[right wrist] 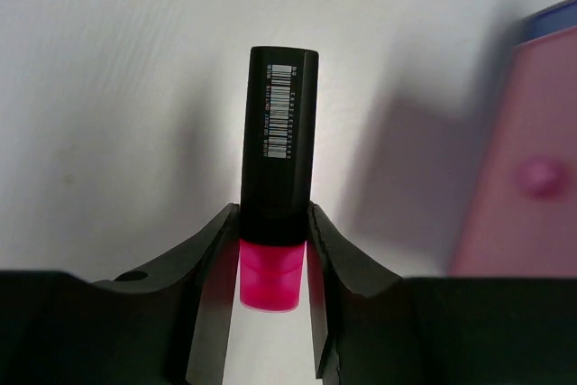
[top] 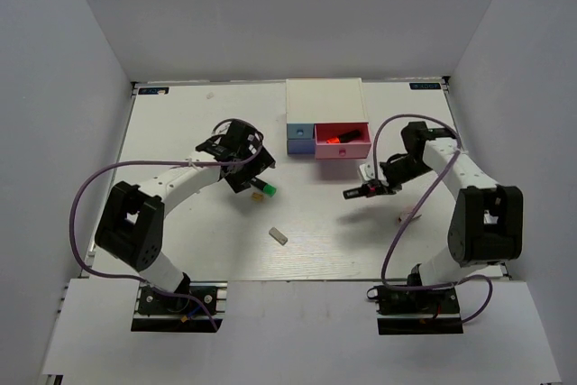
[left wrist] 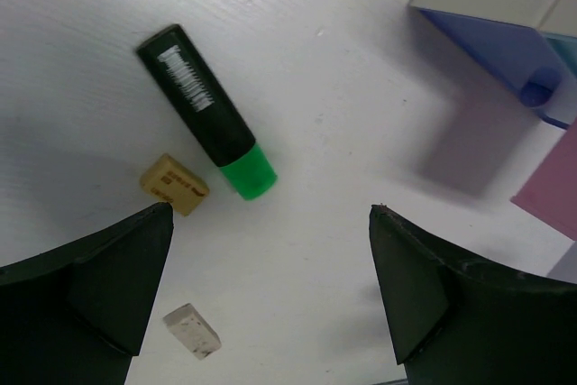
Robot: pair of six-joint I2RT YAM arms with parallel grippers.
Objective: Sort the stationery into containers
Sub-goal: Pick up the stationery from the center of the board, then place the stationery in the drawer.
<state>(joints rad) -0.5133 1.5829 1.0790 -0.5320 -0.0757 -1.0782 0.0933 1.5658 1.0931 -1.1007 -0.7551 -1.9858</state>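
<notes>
My right gripper is going to move up and outward next, over the open pink drawer, to release the black highlighter. That drawer is outward of it and already holds a highlighter.
My right gripper is shut on a black highlighter with a pink cap, which points back toward the wrist; the jaws clamp it where body meets cap. From above, the right gripper holds this highlighter well above the table, in front of the open pink drawer. My left gripper is open over bare table. Just ahead of it lie a green-capped highlighter and a tan eraser. A whitish eraser lies by the left finger.
The white drawer unit stands at the back centre, with a blue drawer beside the pink one. An orange-red highlighter lies inside the pink drawer. A small pale eraser lies by the right arm.
</notes>
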